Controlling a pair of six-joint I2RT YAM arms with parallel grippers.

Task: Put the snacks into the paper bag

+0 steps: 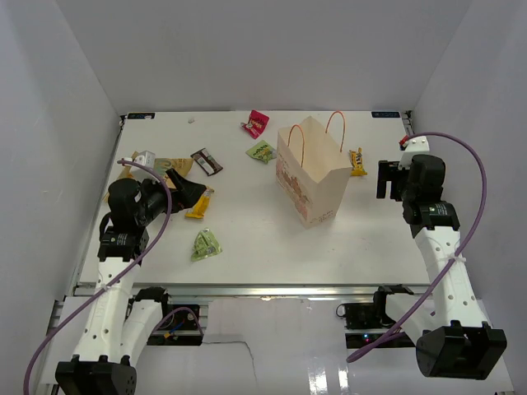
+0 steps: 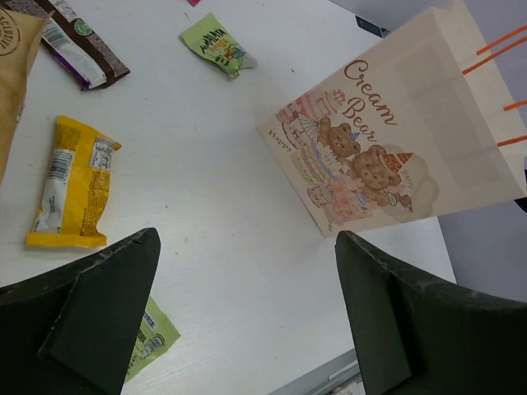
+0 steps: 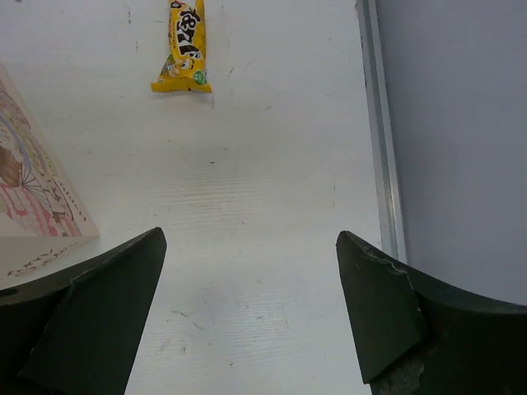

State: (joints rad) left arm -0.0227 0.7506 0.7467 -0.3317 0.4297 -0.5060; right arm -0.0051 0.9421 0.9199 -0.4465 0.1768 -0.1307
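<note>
My right gripper will next lower outward and to the left in the top view, onto the yellow packet beside the bag, because that packet is outside the bag.
The beige paper bag (image 1: 313, 177) with orange cord handles stands upright mid-table; its bear print (image 2: 370, 156) faces the left wrist camera. Snacks lie flat around it: a magenta packet (image 1: 257, 123), a green packet (image 1: 261, 151), a dark brown packet (image 1: 206, 160), a tan pouch (image 1: 169, 164), a yellow packet (image 1: 200, 203), a second green packet (image 1: 206, 244) and a yellow packet (image 1: 356, 161) right of the bag. My left gripper (image 1: 196, 192) is open above the table near the yellow packet (image 2: 74, 183), holding nothing. My right gripper (image 1: 389, 181) is open and empty, right of the bag, with the yellow packet (image 3: 185, 45) ahead of it.
A metal rail (image 3: 379, 123) edges the table on the right, with the grey wall just beyond it. White walls close in the left, right and back sides. The bag's bottom corner (image 3: 33, 197) sits left of my right gripper.
</note>
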